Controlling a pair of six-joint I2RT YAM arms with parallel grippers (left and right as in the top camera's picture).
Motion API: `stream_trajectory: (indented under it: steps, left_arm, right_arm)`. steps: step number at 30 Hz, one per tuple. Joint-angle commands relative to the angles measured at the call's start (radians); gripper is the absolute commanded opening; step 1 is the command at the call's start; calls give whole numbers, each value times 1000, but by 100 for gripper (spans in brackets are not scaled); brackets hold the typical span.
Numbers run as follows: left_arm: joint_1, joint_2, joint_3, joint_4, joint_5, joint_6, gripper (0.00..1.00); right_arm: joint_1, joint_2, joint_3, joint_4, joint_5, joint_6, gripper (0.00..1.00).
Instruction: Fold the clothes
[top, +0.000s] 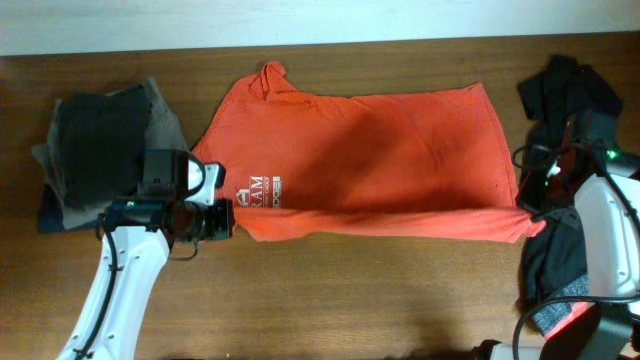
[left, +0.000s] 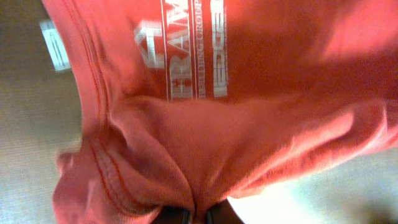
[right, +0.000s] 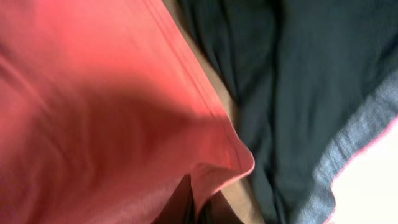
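Next, my right gripper will move outward over the shirt's side edge (top: 507, 165) (right: 191, 70) by the black garment and release the shirt's corner, as that edge lies outward of my gripper.
The red-orange T-shirt (top: 380, 160) with white lettering lies spread across the table's middle, its front edge folded over. My left gripper (top: 228, 218) is shut on the shirt's left front corner; the left wrist view shows the cloth (left: 205, 143) bunched between the fingers (left: 199, 214). My right gripper (top: 527, 212) is shut on the shirt's right front corner, seen as a pinched hem (right: 217, 168) in the right wrist view between the fingers (right: 198, 208). A black garment with a grey-and-red hem (top: 560, 260) lies under the right arm and also shows in the right wrist view (right: 311, 93).
A stack of folded dark and grey clothes (top: 100, 140) sits at the far left. More black cloth (top: 565, 85) lies at the back right. The wooden table (top: 350, 300) runs along the front; a pale wall edges the back.
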Motion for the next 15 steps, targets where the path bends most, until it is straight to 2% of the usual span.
stream_trajectory:
  steps: [1,15]
  left_arm:
    - [6,42,0,78,3,-14,7]
    - [6,322,0,311,3,-14,6]
  right_arm:
    - [25,18,-3,59,-20,6,8]
    - [64,222,-3,325,-22,-43,13]
